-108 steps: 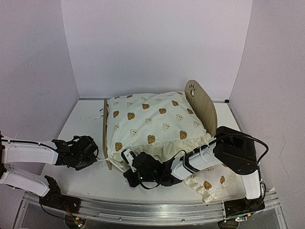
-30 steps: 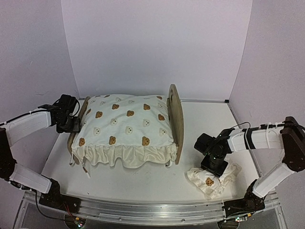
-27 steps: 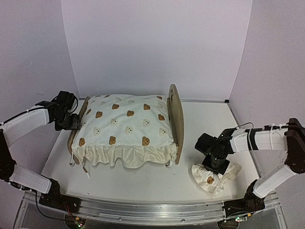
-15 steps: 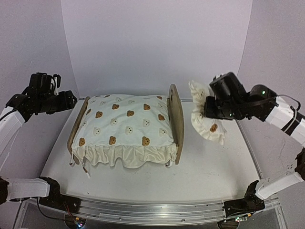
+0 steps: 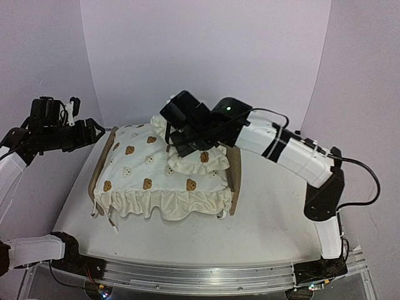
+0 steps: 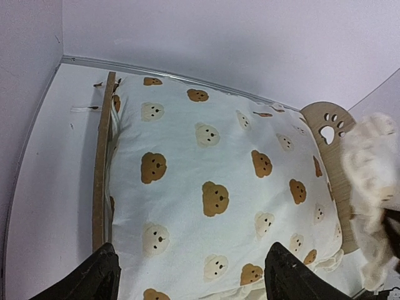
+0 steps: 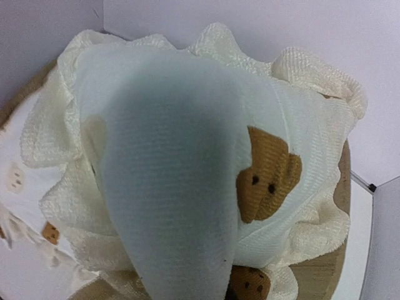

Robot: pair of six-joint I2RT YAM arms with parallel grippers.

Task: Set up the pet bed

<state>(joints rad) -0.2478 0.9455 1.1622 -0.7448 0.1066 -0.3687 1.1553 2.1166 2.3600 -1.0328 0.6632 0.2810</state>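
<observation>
My right gripper shifts toward the headboard next, then lowers the hanging small bear-print pillow onto the cushion's head end.
The pet bed, a light-wood frame, shows its footboard (image 5: 100,165) on the left and its headboard (image 5: 235,181) on the right. A large cream bear-print cushion (image 5: 147,172) fills it. My right gripper (image 5: 179,141) reaches in over the headboard and is shut on the small bear-print pillow (image 5: 195,160), which hangs at the head end of the cushion. In the right wrist view the pillow (image 7: 187,156) covers the fingers. My left gripper (image 5: 90,134) hovers open beyond the footboard, holding nothing. Its wrist view looks down on the cushion (image 6: 206,187), the paw-print headboard (image 6: 325,125) and the pillow (image 6: 369,181).
White walls (image 5: 206,56) enclose the table on three sides. Bare white tabletop (image 5: 275,219) lies right of the bed and in front of it. The right arm's links (image 5: 294,156) cross above the headboard.
My right gripper closed on the pillow on the table at the right, lifted it, and carried it left over the headboard to above the cushion. The left gripper rose and drew back.
</observation>
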